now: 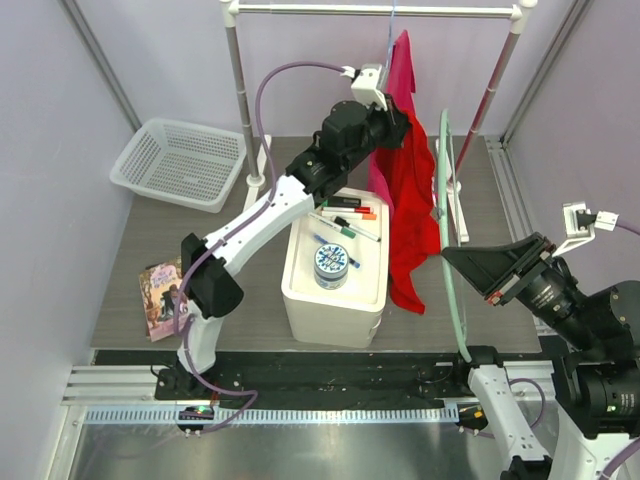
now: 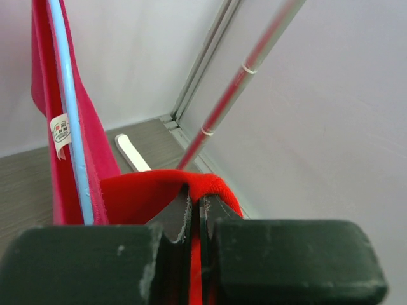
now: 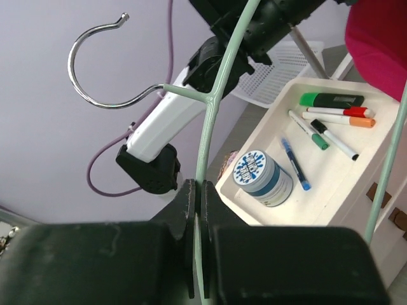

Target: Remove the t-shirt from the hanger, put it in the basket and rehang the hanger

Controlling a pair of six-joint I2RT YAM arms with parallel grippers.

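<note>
The rack bar is bare beside the blue hanger. I should move my right gripper outward, put the green hanger's hook over the rack bar's bare part (image 1: 484, 12) and let go.
The red t-shirt (image 1: 405, 200) hangs in a long fold from my left gripper (image 1: 400, 127), which is shut on its top edge just below the rack bar. In the left wrist view the jaws (image 2: 196, 202) pinch the red hem (image 2: 146, 197). My right gripper (image 1: 452, 258) is shut on a pale green hanger (image 1: 446, 200) and holds it upright to the right of the shirt. In the right wrist view the pads (image 3: 197, 190) clamp the green wire (image 3: 210, 127) below its metal hook (image 3: 95, 63). I cannot tell whether the shirt still touches the hanger.
A pink garment (image 1: 401, 65) on a blue hanger (image 2: 70, 127) hangs on the white rack (image 1: 380, 10). A white box (image 1: 300, 300) with markers and a jar (image 1: 331, 265) stands to the left of the shirt. A white basket (image 1: 180, 160) is back left, a book (image 1: 162, 295) front left.
</note>
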